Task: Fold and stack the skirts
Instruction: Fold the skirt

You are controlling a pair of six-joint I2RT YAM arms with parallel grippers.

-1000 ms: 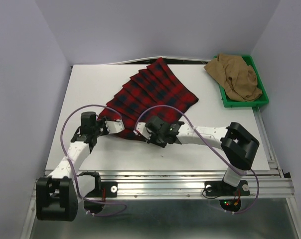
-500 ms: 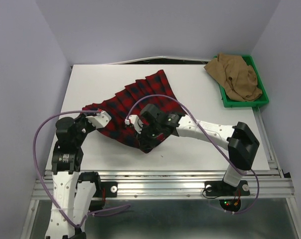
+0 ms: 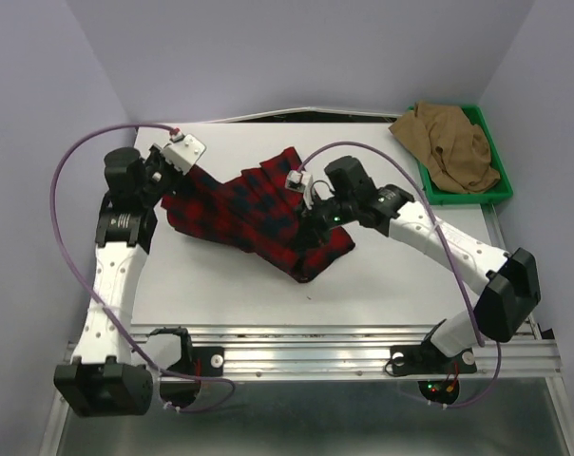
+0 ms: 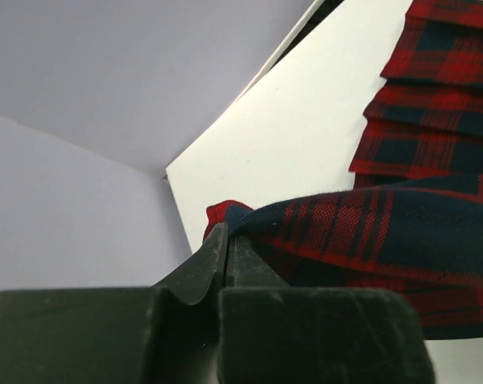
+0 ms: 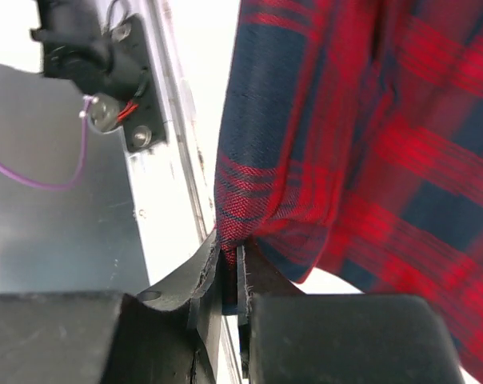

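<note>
My left gripper moves across and down to release at the skirt's far corner next, since that corner lies below it and to its right in the top view.
The red skirt with navy plaid checks [image 3: 258,217] lies crumpled and partly doubled over in the middle of the white table [image 3: 392,266]. My left gripper [image 3: 173,188] is shut on its left corner, held off the table; the wrist view shows the cloth [image 4: 369,224] pinched at the fingertips of the gripper [image 4: 228,236]. My right gripper [image 3: 311,211] is shut on the skirt's right edge, and the cloth [image 5: 369,144] hangs from the closed gripper [image 5: 229,256]. The tan-brown skirt [image 3: 453,142] lies bunched in the green tray [image 3: 463,198] at the back right.
Purple cables [image 3: 78,157] loop above both arms. Grey walls close in the table on the left, back and right. An aluminium rail [image 3: 315,347] runs along the near edge, and the right wrist view shows it with an arm base [image 5: 105,64].
Both grippers have lifted the skirt's near edge and carried it up and toward the back. The skirt now folds over itself. The left arm has risen mostly straight up.
</note>
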